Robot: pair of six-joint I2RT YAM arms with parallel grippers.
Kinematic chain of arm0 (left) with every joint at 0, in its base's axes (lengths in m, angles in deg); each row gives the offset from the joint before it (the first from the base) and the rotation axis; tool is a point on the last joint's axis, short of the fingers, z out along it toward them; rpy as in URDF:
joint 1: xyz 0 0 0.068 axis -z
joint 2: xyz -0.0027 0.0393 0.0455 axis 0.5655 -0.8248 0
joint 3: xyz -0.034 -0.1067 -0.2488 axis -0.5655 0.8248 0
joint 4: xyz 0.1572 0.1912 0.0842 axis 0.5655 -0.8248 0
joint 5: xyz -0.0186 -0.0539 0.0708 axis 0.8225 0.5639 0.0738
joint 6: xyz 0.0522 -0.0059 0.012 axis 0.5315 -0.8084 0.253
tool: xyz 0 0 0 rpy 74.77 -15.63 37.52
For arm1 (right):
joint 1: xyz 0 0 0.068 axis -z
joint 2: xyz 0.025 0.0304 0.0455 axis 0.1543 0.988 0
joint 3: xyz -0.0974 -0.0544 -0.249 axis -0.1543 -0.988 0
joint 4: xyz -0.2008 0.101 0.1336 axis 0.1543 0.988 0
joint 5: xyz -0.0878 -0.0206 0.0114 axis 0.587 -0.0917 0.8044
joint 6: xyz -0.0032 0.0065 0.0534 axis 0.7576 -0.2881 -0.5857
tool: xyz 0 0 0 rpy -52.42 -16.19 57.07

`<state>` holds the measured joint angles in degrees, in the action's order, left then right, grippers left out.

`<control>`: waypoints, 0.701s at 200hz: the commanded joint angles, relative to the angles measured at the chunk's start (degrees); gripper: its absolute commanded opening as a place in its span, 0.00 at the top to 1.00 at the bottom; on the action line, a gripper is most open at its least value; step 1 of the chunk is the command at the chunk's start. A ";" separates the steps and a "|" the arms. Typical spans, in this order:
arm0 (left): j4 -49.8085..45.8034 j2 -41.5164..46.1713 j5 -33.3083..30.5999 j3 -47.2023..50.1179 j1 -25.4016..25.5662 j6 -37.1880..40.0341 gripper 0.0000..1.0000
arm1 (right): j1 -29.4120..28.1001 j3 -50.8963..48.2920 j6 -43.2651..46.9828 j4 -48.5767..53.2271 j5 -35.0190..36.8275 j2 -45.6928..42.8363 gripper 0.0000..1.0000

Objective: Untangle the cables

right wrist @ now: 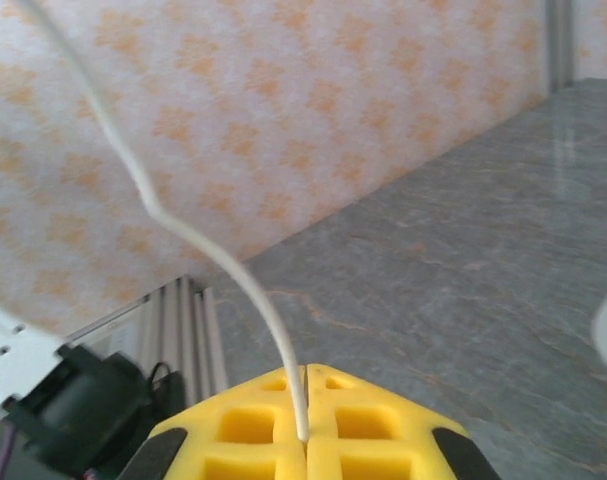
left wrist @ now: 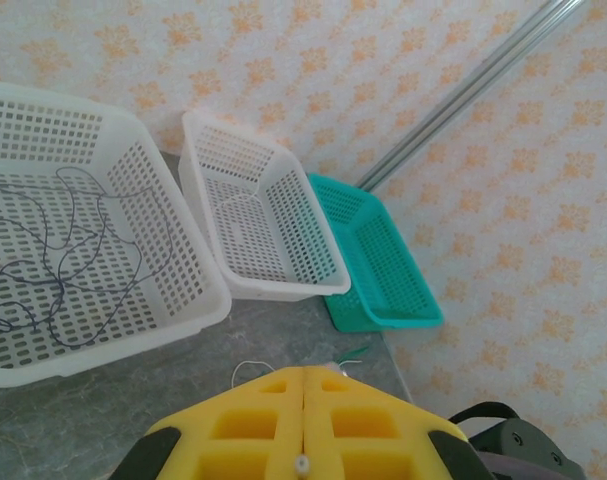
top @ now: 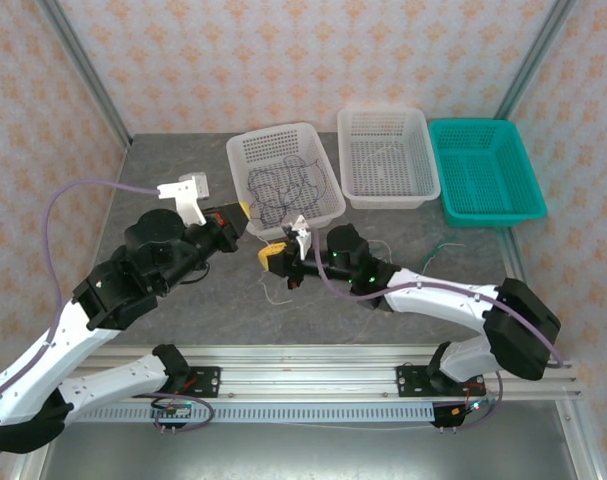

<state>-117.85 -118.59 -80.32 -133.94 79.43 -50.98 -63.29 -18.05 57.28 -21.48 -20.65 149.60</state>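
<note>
The second white basket stands open outward of my right gripper. My right gripper will move outward over that basket next and let go of the white cable inside it.
A dark purple-black cable (top: 283,185) lies in loose loops inside the left white basket (top: 268,133); it is the dark cable (left wrist: 63,250) in the left wrist view. My right gripper (top: 271,256) (right wrist: 306,370) is shut on a white cable (right wrist: 198,235) that rises up and to the left from its yellow jaws. My left gripper (top: 246,214) (left wrist: 305,372) hangs beside that basket's near corner, jaws pressed together with a white cable end showing in the seam. A loop of white cable (left wrist: 245,368) and a teal-green cable (left wrist: 355,352) (top: 445,246) lie on the table.
A second white basket (top: 383,112) and a teal basket (top: 483,125) stand in a row at the back right. The grey table (top: 183,160) is bare at the back left. Patterned walls and metal posts close in the sides.
</note>
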 commanded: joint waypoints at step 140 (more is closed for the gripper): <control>-0.38 9.91 -6.76 8.63 -0.13 -3.25 0.21 | 20.09 49.65 -0.19 34.84 68.31 11.62 1.00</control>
<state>-117.83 -110.77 -85.08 -127.23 79.43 -52.68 -45.87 25.16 51.27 9.29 34.46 153.03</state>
